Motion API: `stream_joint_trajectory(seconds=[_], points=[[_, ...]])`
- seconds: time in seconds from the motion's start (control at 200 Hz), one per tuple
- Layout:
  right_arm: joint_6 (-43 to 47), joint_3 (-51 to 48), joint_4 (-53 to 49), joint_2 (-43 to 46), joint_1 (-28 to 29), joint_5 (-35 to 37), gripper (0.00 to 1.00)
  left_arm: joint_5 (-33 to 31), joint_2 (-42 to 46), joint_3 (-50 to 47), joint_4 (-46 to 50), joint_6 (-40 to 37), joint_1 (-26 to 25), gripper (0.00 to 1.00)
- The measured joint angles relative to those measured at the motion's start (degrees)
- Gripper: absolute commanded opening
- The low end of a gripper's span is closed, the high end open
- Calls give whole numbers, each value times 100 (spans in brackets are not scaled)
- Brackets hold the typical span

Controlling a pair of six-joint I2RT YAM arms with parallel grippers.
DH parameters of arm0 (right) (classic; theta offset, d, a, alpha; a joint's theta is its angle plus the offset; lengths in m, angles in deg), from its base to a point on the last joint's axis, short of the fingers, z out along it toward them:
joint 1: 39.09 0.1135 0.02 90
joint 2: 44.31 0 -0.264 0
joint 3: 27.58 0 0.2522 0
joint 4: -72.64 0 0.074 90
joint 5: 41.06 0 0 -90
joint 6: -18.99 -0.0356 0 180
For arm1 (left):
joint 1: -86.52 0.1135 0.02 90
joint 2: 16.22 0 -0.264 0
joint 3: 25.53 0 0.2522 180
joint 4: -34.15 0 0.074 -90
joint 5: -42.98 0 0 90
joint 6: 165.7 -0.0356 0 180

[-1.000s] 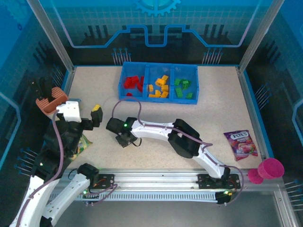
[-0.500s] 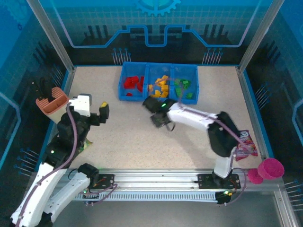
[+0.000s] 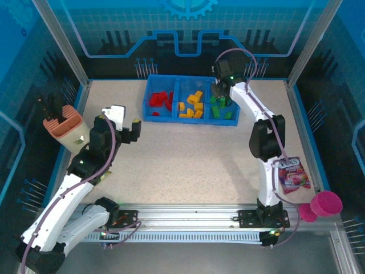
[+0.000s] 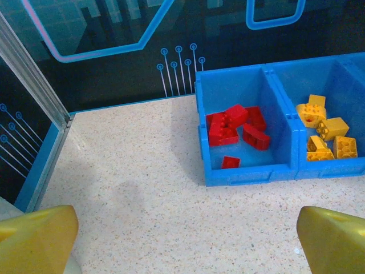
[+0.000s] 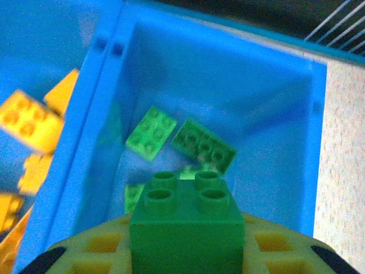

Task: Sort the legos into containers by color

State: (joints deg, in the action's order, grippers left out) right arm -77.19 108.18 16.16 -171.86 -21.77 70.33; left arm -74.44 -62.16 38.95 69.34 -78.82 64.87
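The square green lego (image 5: 185, 222) matches the color of the legos lying below. My right gripper will stay over the tray's section of green legos and open its fingers to let it go.
The containers are three compartments of one blue tray (image 3: 177, 117) at the back of the table. Red legos (image 3: 161, 101) lie in its left compartment, yellow-orange ones (image 3: 193, 104) in the middle, green ones (image 3: 221, 107) on the right. My right gripper (image 3: 221, 91) hovers over the right compartment (image 5: 274, 114), shut on a square green lego (image 5: 185, 222) with loose green legos (image 5: 204, 144) below it. My left gripper (image 3: 120, 127) stands open and empty above bare table, left of the tray (image 4: 251, 174); the red legos (image 4: 234, 125) lie ahead of its yellow fingertips (image 4: 34, 237).
A beige-and-pink utensil holder (image 3: 64, 125) stands at the left edge. A purple snack packet (image 3: 291, 173) lies at the right, beside the right arm's lower link. A magenta cup (image 3: 325, 204) sits at the near right corner. Metal posts frame the table.
My right arm has swung from the table's left-middle to the back, carrying the green lego over the right compartment. My left gripper has moved right and away from me toward the tray, still open.
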Motion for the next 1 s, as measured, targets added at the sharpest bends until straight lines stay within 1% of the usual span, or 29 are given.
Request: stream_joint_trajectory(seconds=[0.11, 0.225, 0.35, 0.45, 0.52, 0.565, 0.65, 0.69, 0.761, 0.816, 0.826, 0.836, 0.846, 1.001], points=[[90, 933, -136, -732, -153, -101, 26, -20, -37, 24, -20, 0, 13, 99], [116, 1399, -271, -1172, -240, -212, 31, -20, -57, 61, -37, -2, 13, 99], [140, 1491, -396, -1335, -284, -251, 44, -22, -57, 98, -31, 0, 13, 99], [157, 1484, -433, -1338, -293, -278, 49, -20, -48, 101, -26, 2, 13, 99], [160, 1362, -341, -1285, -293, -306, 51, -20, -37, 101, -24, 7, 13, 99], [155, 1187, -286, -1204, -293, -313, 54, -20, -20, 98, -20, 7, 13, 99], [162, 828, -221, -1016, -293, -365, 56, -109, -11, 101, -13, 4, 13, 99], [157, 647, -190, -896, -293, -393, 60, -199, -33, 101, -9, 0, 13, 99], [157, 282, -101, -597, -293, -450, 72, -367, -116, 98, -17, -4, 57, 100], [140, -81, 13, -254, -293, -501, 81, -382, -179, 46, -90, 4, 168, 99], [157, -157, 42, -186, -293, -518, 87, -382, -181, 24, -111, 11, 195, 100], [129, -201, 50, -131, -293, -522, 96, -380, -186, -2, -133, 20, 232, 99], [120, -280, 74, -44, -293, -538, 99, -367, -192, -20, -155, 28, 260, 99], [149, -1346, 400, 1294, -293, -723, 100, -44, -249, -581, -638, 374, 957, 99]])
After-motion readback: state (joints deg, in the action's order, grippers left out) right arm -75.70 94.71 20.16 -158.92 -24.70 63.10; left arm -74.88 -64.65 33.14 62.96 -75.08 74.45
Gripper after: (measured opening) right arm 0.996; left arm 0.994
